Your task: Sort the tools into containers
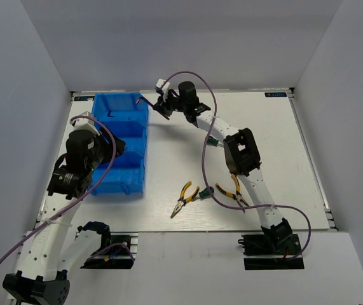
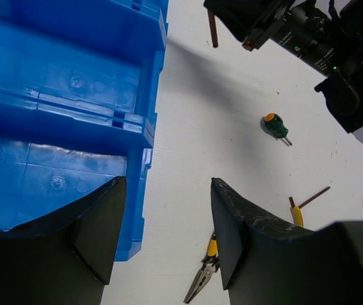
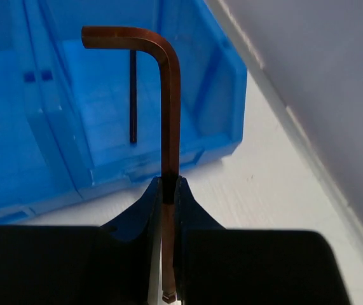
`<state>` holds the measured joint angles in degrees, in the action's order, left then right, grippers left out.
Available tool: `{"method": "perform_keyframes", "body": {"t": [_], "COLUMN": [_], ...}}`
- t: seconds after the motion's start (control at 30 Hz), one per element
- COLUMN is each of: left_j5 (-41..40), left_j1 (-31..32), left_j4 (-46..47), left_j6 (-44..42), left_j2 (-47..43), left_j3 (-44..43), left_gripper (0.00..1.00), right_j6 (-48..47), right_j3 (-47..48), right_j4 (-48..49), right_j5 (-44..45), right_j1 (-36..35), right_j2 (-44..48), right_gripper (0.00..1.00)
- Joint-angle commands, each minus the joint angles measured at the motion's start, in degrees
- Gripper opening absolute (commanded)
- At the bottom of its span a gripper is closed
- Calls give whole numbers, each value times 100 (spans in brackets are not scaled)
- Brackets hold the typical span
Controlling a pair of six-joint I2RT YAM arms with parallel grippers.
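My right gripper holds the brown hex key and will tilt toward level, then carry it past the bins' side over the far compartment point(image 1: 119, 108) point(image 3: 135, 95), where another hex key lies.
My right gripper point(image 3: 167, 187) is shut on a brown L-shaped hex key point(image 3: 169, 95), holding it slanted just outside the far right corner of the blue bins point(image 3: 222, 108). A second dark hex key point(image 3: 133, 95) lies inside the far compartment. In the top view the right gripper point(image 1: 162, 105) is at the bins' point(image 1: 123, 159) far right corner. My left gripper point(image 2: 165, 235) is open and empty above the bins' point(image 2: 73, 82) right wall. Two yellow-handled pliers point(image 1: 184, 198) point(image 1: 235, 190) and two green screwdrivers point(image 1: 212, 143) point(image 1: 205, 190) lie on the table.
The white table point(image 1: 276, 146) is walled by grey panels on three sides. The right arm point(image 1: 241, 152) stretches diagonally over the table's middle, above the tools. In the left wrist view a green screwdriver point(image 2: 274, 126) and one pair of pliers point(image 2: 205, 273) lie right of the bins.
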<state>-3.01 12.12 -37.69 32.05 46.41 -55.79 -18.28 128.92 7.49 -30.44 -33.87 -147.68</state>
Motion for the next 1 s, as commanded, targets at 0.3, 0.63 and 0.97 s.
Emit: {"method": "perform_keyframes", "body": {"t": [0.3, 0.63, 0.97], "left_j5": [46, 335, 283], "left_j1": [10, 10, 10], "left_j4": [-423, -994, -1302], "left_j6": [-68, -182, -77], "left_j2": [227, 333, 158], "left_j3": [-89, -275, -380], "left_gripper": [66, 66, 66], "right_j6": [940, 1134, 1178], "right_j3": [652, 950, 854], "right_j4": [3047, 4339, 4569], "right_j5": [-665, 99, 697], "right_j1": [-287, -858, -903], "right_j2": [-138, -736, -965], "right_gripper": [0, 0, 0]}}
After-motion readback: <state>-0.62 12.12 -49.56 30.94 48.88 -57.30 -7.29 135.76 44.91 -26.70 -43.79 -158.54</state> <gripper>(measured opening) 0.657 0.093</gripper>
